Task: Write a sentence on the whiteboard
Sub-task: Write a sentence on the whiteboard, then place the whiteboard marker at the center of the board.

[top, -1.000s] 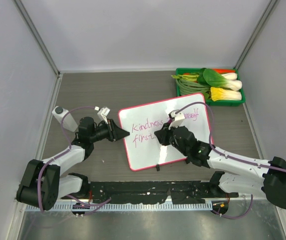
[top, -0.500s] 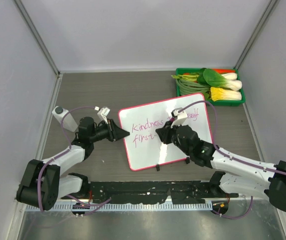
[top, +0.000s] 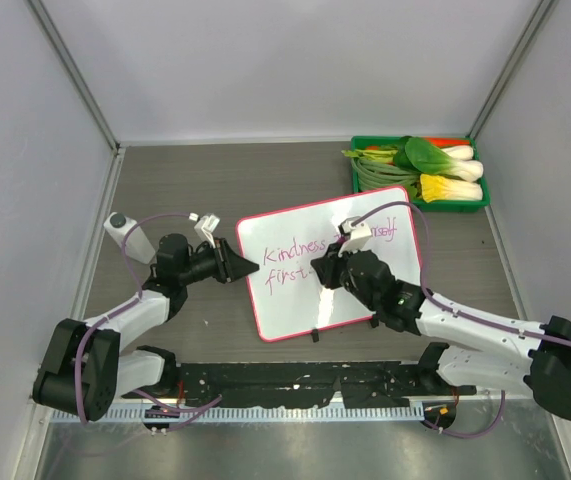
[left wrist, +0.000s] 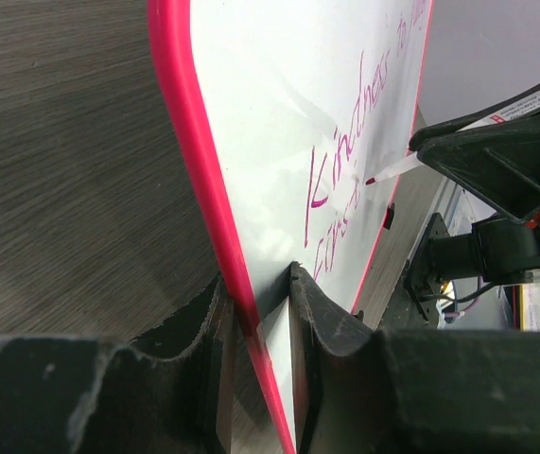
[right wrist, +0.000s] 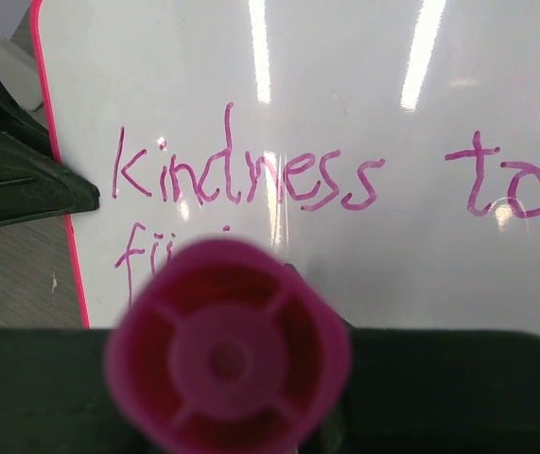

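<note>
The bare tabletop by the board's near edge [top: 363, 346] is back and below, so my right gripper should move back and down there next and let go of the marker.
The whiteboard [top: 365, 285], white with a pink-red frame, lies tilted on the table. The sentence [top: 300, 250] in magenta reads "Kindness" with "first" below and more words at the far right. My left gripper [top: 245, 266] is shut on the board's left edge; the left wrist view shows the frame [left wrist: 208, 199] between the fingers. My right gripper [top: 323, 270] is shut on a pink marker, whose end cap [right wrist: 227, 350] fills the right wrist view. The marker tip [left wrist: 372, 179] is at the board beside the "first" line [right wrist: 147, 251].
A green tray [top: 420, 195] of vegetables stands at the back right, just beyond the board's far corner. A small white and grey object [top: 123, 232] lies at the left beside the left arm. Grey walls enclose the table on three sides.
My right gripper with the marker has shifted only slightly over the "first" line. The left arm and the board have not moved.
</note>
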